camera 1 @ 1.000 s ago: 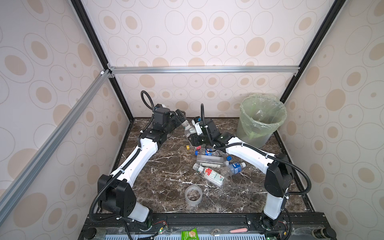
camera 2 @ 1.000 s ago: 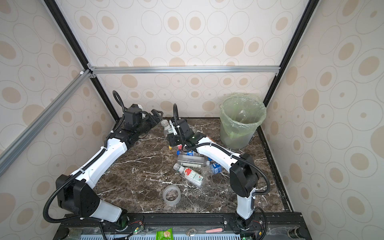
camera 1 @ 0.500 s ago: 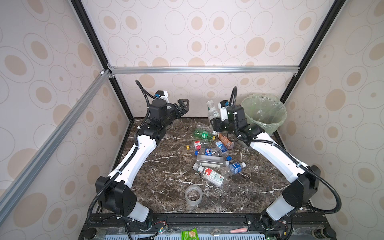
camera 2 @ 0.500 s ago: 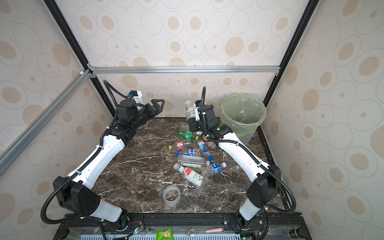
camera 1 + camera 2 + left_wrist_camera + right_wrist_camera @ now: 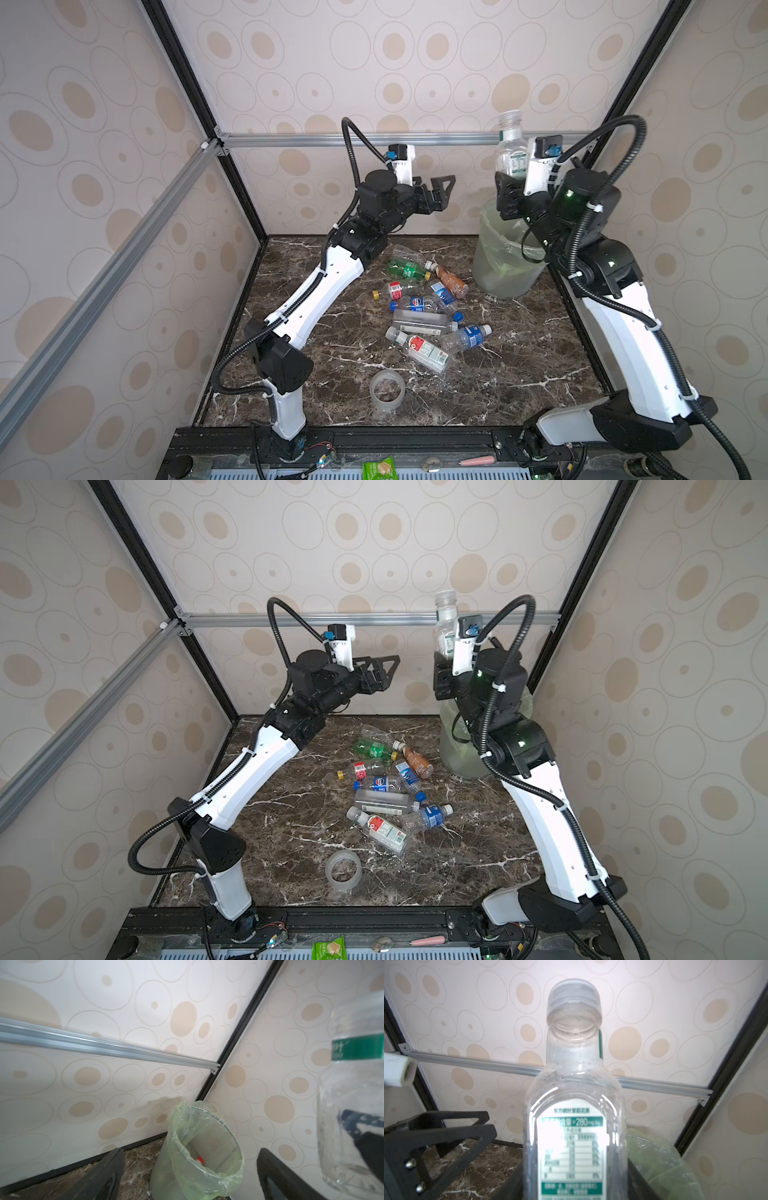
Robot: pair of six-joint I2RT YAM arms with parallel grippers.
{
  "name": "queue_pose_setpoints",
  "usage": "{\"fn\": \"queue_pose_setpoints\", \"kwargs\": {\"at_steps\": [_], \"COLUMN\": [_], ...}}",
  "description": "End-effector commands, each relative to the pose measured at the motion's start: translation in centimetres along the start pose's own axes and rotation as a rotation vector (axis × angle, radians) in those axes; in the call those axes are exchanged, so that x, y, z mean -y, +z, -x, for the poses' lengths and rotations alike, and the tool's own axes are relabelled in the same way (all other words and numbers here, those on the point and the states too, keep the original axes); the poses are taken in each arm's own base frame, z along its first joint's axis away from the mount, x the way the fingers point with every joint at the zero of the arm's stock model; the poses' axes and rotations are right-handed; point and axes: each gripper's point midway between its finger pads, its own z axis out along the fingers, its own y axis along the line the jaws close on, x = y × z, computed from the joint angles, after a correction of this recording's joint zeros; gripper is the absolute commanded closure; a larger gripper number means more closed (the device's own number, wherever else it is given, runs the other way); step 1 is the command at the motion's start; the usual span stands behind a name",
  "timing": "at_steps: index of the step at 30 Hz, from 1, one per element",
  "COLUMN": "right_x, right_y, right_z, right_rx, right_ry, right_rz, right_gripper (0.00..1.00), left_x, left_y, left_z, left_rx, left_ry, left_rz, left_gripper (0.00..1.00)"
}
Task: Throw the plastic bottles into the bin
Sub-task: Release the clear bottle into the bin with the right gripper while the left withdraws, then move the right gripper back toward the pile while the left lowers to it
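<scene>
The bin's opening (image 5: 510, 225) (image 5: 660, 1174) lies below my right gripper. Next it needs to move toward the frame post, clear of the bin's rim, and release the bottle over that opening.
My right gripper (image 5: 513, 183) (image 5: 442, 671) (image 5: 575, 1178) is shut on a clear plastic bottle (image 5: 512, 145) (image 5: 446, 621) (image 5: 575, 1126) with a green-and-white label. It holds the bottle upright, high over the near-left rim of the bin (image 5: 494, 270) (image 5: 457, 758) (image 5: 654, 1151). The left gripper (image 5: 436, 189) (image 5: 384, 667) (image 5: 191, 1153) hangs open and empty in the air, left of the bin (image 5: 172, 1167). A red-capped bottle (image 5: 200, 1160) lies inside the bin. Several plastic bottles (image 5: 419, 307) (image 5: 386, 787) lie heaped mid-table.
A clear tape roll (image 5: 386, 390) (image 5: 343, 870) stands on the table in front of the heap. An aluminium rail (image 5: 353, 139) crosses the back wall at about gripper height. The bin stands in the back right corner against the frame post.
The right arm has carried the clear bottle up and to the right, from above the heap to over the bin's rim. The open left gripper has swung right.
</scene>
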Motion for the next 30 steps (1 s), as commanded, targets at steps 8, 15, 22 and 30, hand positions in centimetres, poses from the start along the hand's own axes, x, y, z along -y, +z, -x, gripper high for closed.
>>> {"fn": "queue_pose_setpoints", "kwargs": {"at_steps": [8, 15, 22, 30], "right_x": [7.0, 12.5, 12.9, 12.3], "right_y": [3.9, 5.0, 4.4, 4.3], "right_z": [-6.3, -14.9, -12.2, -12.0], "right_rx": [-0.16, -0.418, -0.371, -0.362], "right_ry": [-0.035, 0.109, 0.086, 0.112], "right_rz": [-0.243, -0.438, -0.437, -0.402], "right_gripper": [0.56, 0.0, 0.0, 0.0], "left_x": [0.9, 0.0, -0.4, -1.1], "left_y": [-0.1, -1.0, -0.8, -0.7], "left_z": [0.0, -0.7, -1.5, -2.5], "left_rx": [0.001, -0.015, -0.019, -0.051], "left_ry": [0.113, 0.131, 0.104, 0.118], "left_rz": [0.028, 0.069, 0.072, 0.099], "left_gripper": [0.01, 0.01, 0.01, 0.01]}}
